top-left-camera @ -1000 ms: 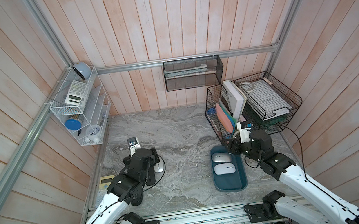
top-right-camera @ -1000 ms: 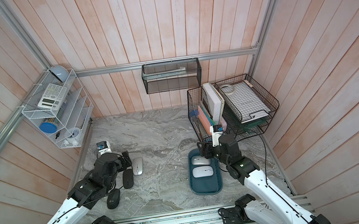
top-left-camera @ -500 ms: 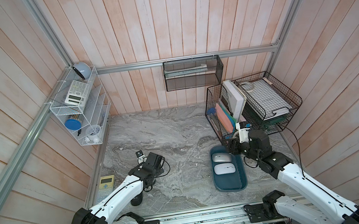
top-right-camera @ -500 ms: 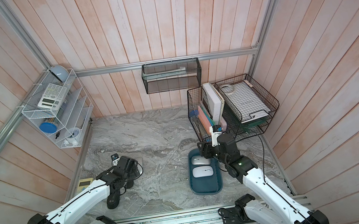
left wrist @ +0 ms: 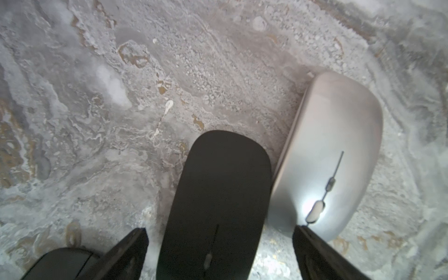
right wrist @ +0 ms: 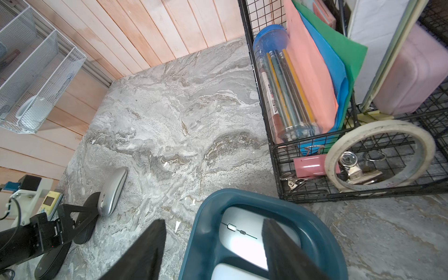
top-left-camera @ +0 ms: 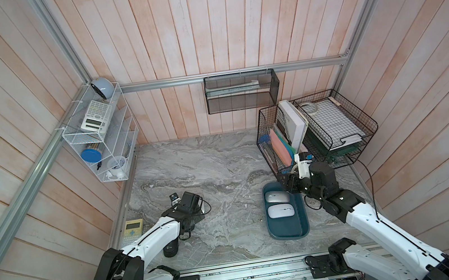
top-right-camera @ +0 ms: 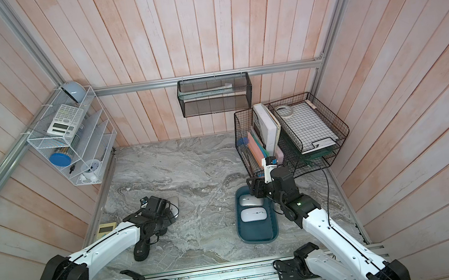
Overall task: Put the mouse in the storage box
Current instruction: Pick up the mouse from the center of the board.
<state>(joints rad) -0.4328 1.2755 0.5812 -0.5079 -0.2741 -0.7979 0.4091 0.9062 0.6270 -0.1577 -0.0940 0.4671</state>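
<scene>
My left gripper lowers further down around the black mouse's long sides next and closes on them, since the mouse lies directly below, between the open fingers.
The storage box [top-left-camera: 288, 233] [top-right-camera: 258, 235] is a shallow teal bin at the front right, with two white mice [top-left-camera: 276, 197] [top-left-camera: 280, 211] lying in it. My right gripper [right wrist: 213, 242] [top-left-camera: 286, 184] hangs open over the box's far end, holding nothing. On the left, my left gripper [left wrist: 220, 254] is low over the marble and open. Its fingers [left wrist: 131, 252] stand either side of a black mouse [left wrist: 218, 189] without touching it. A silver mouse [left wrist: 332, 150] [top-right-camera: 174, 203] lies right beside that one. Another black mouse [top-left-camera: 170, 249] [top-right-camera: 140, 250] sits nearer the front.
A yellow calculator [top-left-camera: 133, 229] lies by the left wall. Black wire baskets [top-left-camera: 317, 134] with folders and paper stand just behind the box. A white wire rack [top-left-camera: 102, 139] hangs at the left and a mesh basket [top-left-camera: 240, 91] on the back wall.
My left arm has swung down from high above the table and now sits low over the black mouse. The right gripper has stayed over the box.
</scene>
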